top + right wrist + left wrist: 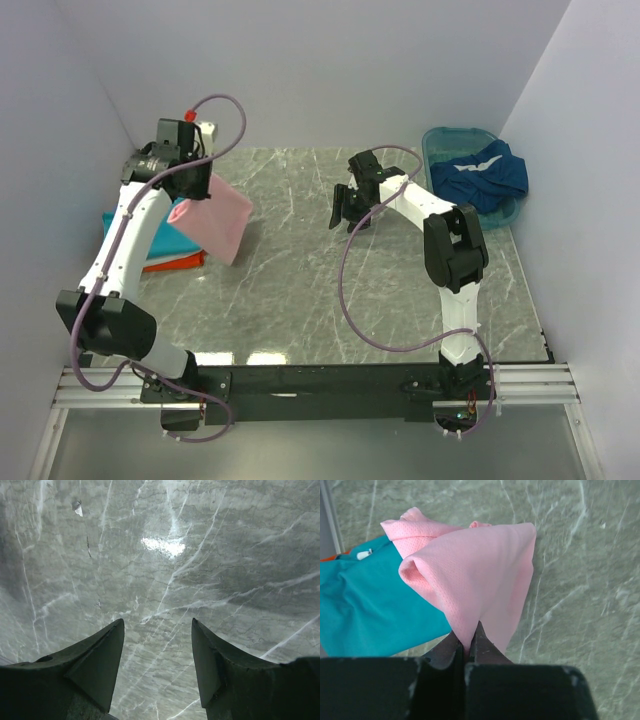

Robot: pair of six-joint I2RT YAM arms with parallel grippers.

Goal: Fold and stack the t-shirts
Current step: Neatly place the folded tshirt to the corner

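My left gripper moves down and to the left in the top view next and releases the pink shirt [480,565], as the teal shirt lies below the gripper there.
My left gripper [197,192] is shut on a folded light pink t-shirt [218,224] and holds it hanging above the table's left side. In the left wrist view the jaws [467,636] pinch a fold of the pink shirt [480,565], which hangs partly over a teal t-shirt [365,610]. The teal shirt [114,222] lies on an orange one [176,262] at the left edge. A dark blue t-shirt with white trim [487,172] lies in the basin. My right gripper [348,210] is open and empty above bare marble [157,625].
A rigid teal plastic basin [438,136] stands at the back right corner. White walls close in the grey marble table [300,290] on the left, back and right. A sliver of the orange shirt [327,558] shows at the left wrist view's edge.
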